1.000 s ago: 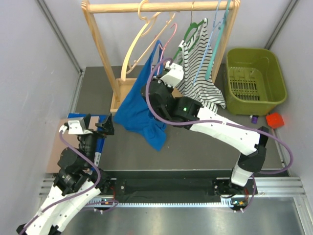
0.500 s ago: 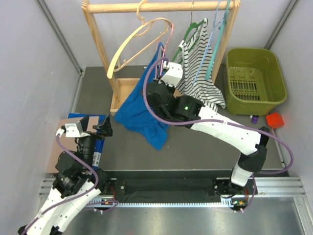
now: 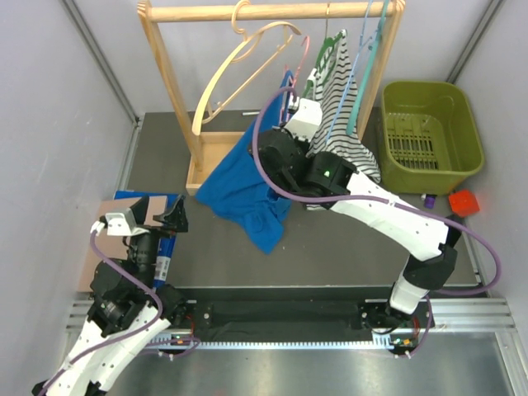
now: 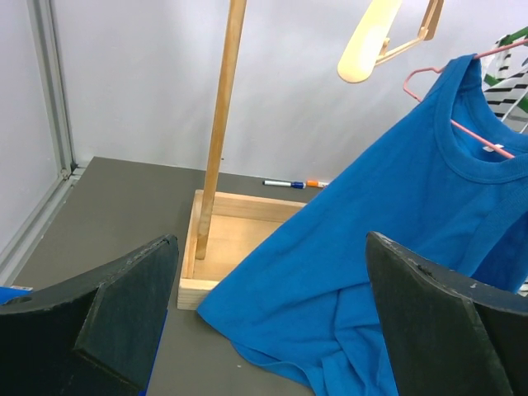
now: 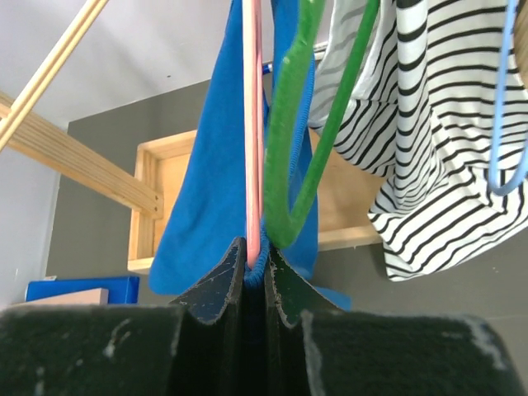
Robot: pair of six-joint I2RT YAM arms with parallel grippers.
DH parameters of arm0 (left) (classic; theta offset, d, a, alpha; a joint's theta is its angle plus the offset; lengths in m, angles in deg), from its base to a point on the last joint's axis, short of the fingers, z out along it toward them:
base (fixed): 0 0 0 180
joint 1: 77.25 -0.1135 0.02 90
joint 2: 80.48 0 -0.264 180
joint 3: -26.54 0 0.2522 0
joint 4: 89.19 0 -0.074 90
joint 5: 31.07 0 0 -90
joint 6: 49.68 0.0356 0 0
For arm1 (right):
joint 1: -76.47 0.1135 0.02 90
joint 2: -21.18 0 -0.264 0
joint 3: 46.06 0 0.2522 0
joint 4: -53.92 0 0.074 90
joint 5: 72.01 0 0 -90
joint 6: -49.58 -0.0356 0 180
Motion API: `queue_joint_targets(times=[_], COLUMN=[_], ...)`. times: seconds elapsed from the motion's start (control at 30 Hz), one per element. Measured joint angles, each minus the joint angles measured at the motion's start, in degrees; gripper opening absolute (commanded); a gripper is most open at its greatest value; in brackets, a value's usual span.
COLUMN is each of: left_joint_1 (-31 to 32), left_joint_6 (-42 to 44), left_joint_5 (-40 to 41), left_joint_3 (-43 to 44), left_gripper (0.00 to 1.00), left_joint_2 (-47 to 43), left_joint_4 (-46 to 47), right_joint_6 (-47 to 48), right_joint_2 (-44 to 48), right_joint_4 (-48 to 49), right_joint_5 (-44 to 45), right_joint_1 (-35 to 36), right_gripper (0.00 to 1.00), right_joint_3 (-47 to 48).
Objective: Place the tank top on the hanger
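The pink hanger's hook is still short of the bar, so my right gripper will next carry the pink hanger outward onto the rack's bar beside the green hanger and let go of it.
The blue tank top hangs slanted from the thin pink hanger, its lower part bunched on the dark table. My right gripper is raised under the rack's rail. In the right wrist view it is shut on the pink hanger wire together with a fold of blue fabric. My left gripper is open and empty at the near left, well apart from the top. In its view the top drapes off the pink wire.
The wooden rack carries a swinging cream hanger, a green hanger and the striped top. A green basket and a red block are on the right. A blue box lies at the left. Markers lie behind the rack base.
My right gripper has risen and moved right toward the rail, carrying the pink hanger and the top. The cream hanger has swung. My left arm has drawn back a little.
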Motion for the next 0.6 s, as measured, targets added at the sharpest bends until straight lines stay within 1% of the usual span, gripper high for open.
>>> queue_joint_targets(times=[0.23,0.43,0.6], left_joint_1=[1.0,2.6,4.2], left_joint_6=[0.0,0.3,1.0], left_joint_5=[0.0,1.0,2.6], left_joint_3=[-0.2,-1.0,-1.3], left_gripper=[0.99,0.99,0.99], left_joint_2=[-1.2,-3.7,-5.0], left_joint_4=[0.0,0.3,0.7], right_joint_6=[-0.6,3.0,6.2], right_joint_2=[-0.5,-4.0,-5.0], right_joint_4=[-3.2,-3.0,-2.3], right_joint_5=[0.9,1.0,0.2], right_joint_1=[-0.3,-1.2,-3.4], right_gripper=[0.00,0.00,0.00], right_joint_3=[4.7,11.3,12.6])
